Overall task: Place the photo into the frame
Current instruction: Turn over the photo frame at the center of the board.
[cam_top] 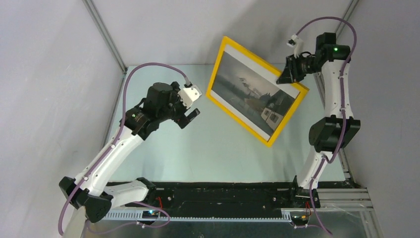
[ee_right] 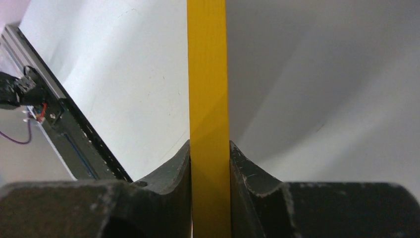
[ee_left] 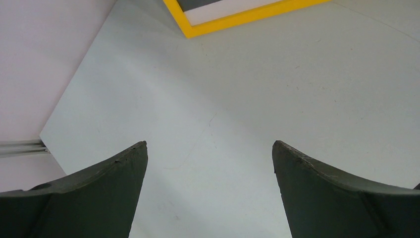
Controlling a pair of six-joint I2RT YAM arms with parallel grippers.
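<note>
The photo (cam_top: 252,91) already sits inside, so the raised frame (cam_top: 216,74) goes down onto the pale green table next, as my right gripper lowers toward the open left gripper's side.
The frame (cam_top: 216,74) has thin yellow edges and is held up off the table, tilted, at the back centre. The photo (cam_top: 252,91), a dark grey misty landscape with a white house, sits inside it. My right gripper (cam_top: 286,75) is shut on the frame's upper right edge; in the right wrist view the yellow edge (ee_right: 208,89) runs straight up between the fingers (ee_right: 168,171). My left gripper (cam_top: 192,116) is open and empty, to the left of the frame above the table. The left wrist view shows the frame's corner (ee_left: 190,30) ahead at the top.
The pale green table (cam_top: 198,148) lies under both arms. Grey walls and metal posts (cam_top: 106,37) close in the left and right sides. A black rail (cam_top: 223,196) runs along the near edge by the arm bases.
</note>
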